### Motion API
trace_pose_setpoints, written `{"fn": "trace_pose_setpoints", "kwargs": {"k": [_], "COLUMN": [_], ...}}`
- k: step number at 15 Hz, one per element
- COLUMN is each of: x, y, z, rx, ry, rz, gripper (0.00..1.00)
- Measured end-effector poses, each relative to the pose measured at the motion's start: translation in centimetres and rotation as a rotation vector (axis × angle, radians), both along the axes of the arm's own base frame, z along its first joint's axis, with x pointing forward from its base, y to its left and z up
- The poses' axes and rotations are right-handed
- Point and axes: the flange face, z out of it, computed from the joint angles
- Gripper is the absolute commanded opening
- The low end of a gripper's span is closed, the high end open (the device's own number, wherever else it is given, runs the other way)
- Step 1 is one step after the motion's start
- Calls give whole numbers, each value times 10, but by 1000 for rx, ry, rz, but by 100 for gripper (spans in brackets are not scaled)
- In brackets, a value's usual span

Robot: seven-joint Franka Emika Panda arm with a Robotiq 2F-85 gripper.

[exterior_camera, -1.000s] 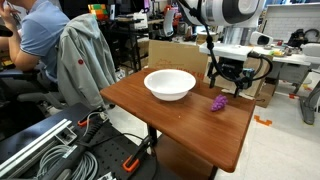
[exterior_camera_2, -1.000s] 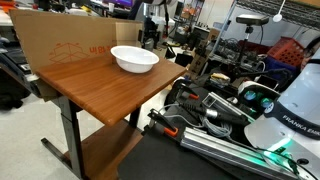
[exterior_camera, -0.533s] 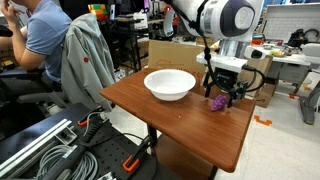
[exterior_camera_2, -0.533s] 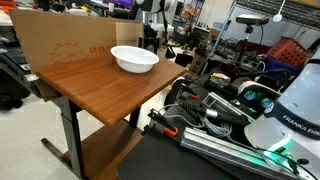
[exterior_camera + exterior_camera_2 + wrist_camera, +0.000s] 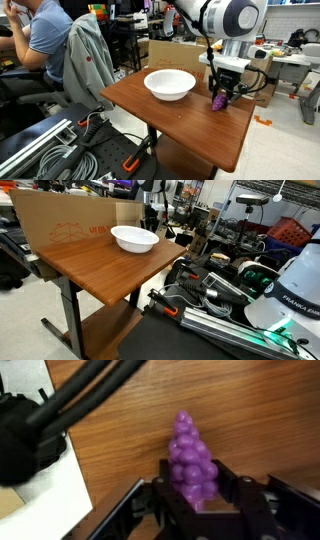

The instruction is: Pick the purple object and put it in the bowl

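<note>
I next need to move my gripper's purple object up, across toward the white bowl [image 5: 169, 84] and down inside to release, as the bowl's rim stands above the tabletop.
The purple object [image 5: 190, 460], a lumpy grape-like bunch, lies on the wooden table with both fingers pressed against its sides in the wrist view. My gripper [image 5: 193, 488] is shut on it. In an exterior view the gripper [image 5: 221, 97] reaches down to the table with the purple object [image 5: 219, 101] between its fingers, to the right of the white bowl [image 5: 169, 84]. The bowl [image 5: 134, 239] also shows in the exterior view from the table's other side; there the purple object is hidden.
A cardboard box [image 5: 70, 220] stands along one table edge. A chair with a grey jacket [image 5: 85, 62] and a seated person [image 5: 45, 35] are beside the table [image 5: 170, 115]. Cables and rails [image 5: 60, 150] lie on the black platform beside the table. A black cable [image 5: 80, 400] crosses the wrist view.
The gripper came down over the purple object and its fingers closed on it; a second ago it hung open above the table.
</note>
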Motion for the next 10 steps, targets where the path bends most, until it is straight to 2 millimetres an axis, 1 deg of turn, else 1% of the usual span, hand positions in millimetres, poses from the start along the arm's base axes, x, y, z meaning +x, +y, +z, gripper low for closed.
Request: {"fn": "trace_pose_setpoints", "kwargs": {"k": [1,2,4,6,8,10], "x": [0,0,-1,-5,-14,-28], "y": [1,2,9,22,45,77], "z": [6,16,47,78,103,117], "rx": [-3,-11,-32,-49,-53,-49], "ry": [-15,-48,-143,-232,-285,-291], "rz": [1,4,28,74,127,183], "gripper": [20,20,20,20,20,20]}}
